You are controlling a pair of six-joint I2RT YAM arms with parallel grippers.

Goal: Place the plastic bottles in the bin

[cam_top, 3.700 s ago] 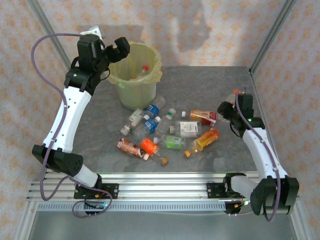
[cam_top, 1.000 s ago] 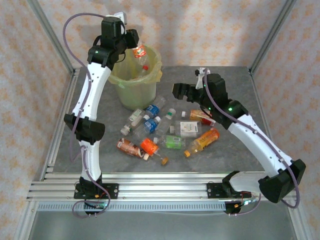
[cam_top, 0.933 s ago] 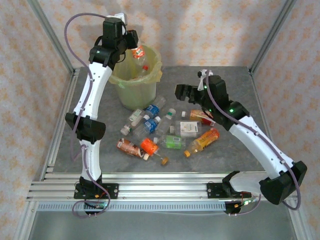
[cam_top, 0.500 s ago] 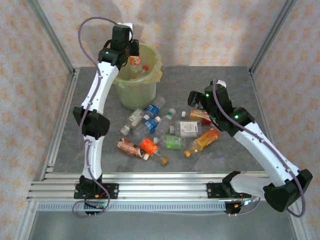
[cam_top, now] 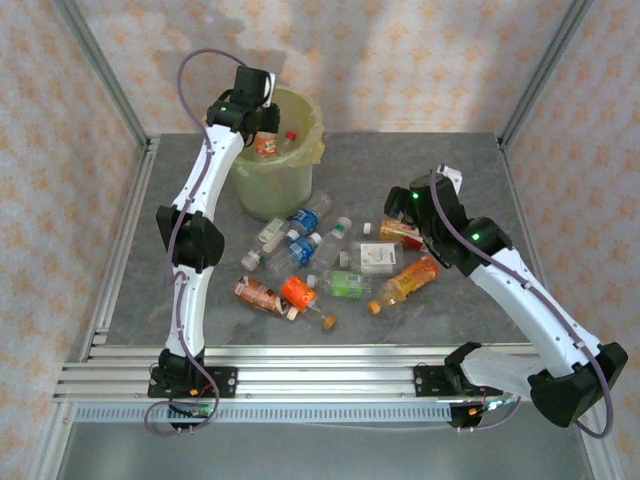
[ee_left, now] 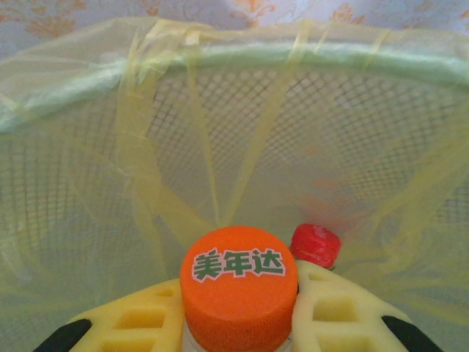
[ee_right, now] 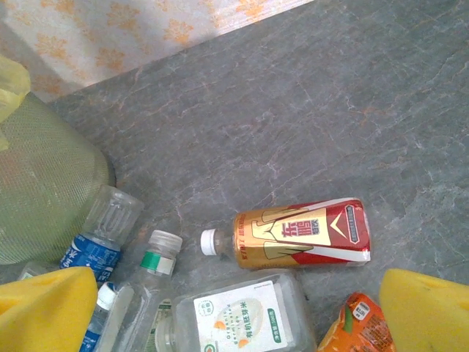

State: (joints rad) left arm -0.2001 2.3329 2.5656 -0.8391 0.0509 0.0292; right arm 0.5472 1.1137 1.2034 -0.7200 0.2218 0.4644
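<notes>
The orange-capped bottle is already upright inside the liner's ring. I should lower my left gripper deeper into the bin beside the red cap (ee_left: 315,244) before I release the bottle.
My left gripper (cam_top: 262,128) hangs in the mouth of the bin (cam_top: 312,128), shut on an upright plastic bottle (cam_top: 266,143) with an orange label. In the left wrist view the orange cap (ee_left: 238,286) sits between the yellow fingers (ee_left: 139,323), above the yellow-green liner (ee_left: 220,147). Behind it shows the red cap (ee_left: 315,244) of a bottle lying in the bin. My right gripper (cam_top: 400,205) is open over the table, just above a gold-and-red bottle (ee_right: 304,233) and a clear bottle with a white label (ee_right: 220,319). Several other bottles (cam_top: 300,250) lie scattered in front of the bin.
An orange bottle (cam_top: 408,282) lies right of the heap, and a blue-labelled one (ee_right: 99,246) lies close to the bin's wall (ee_right: 44,191). Two orange bottles (cam_top: 275,295) and a green-labelled one (cam_top: 348,284) lie nearer the front. Bare grey tabletop (cam_top: 460,160) stretches to the back right.
The left gripper has carried its bottle rightwards and down into the bin's mouth. The right arm has swung right and lowered towards the gold-and-red bottle, jaws still open.
</notes>
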